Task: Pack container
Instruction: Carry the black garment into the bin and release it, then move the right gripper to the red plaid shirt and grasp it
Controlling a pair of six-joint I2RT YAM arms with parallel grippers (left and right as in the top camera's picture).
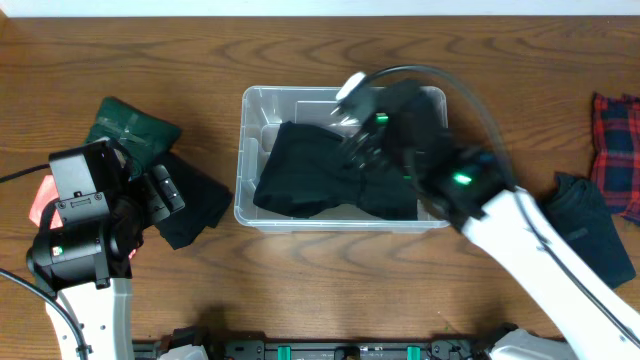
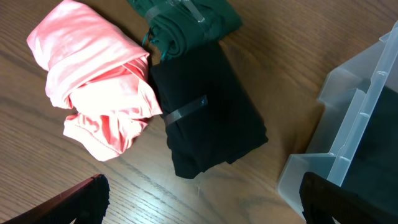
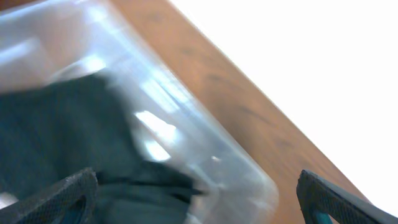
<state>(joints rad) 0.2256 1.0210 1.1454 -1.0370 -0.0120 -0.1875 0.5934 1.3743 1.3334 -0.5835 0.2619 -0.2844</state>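
The red plaid cloth is still unpacked, below my right gripper and to its right in the overhead view, so I will swing there and down onto it.
The clear plastic container stands mid-table with a black garment lying inside. My right gripper hovers over the container's far right part. In the right wrist view it is open and empty above the bin's wall and the black garment; that view is blurred. My left gripper is open and empty left of the container, above a folded black garment, a pink garment and a green garment. The container's corner shows at the right.
A red plaid cloth and a dark garment lie at the table's right edge. The green garment and black garment lie by the left arm, with the pink one partly hidden under it.
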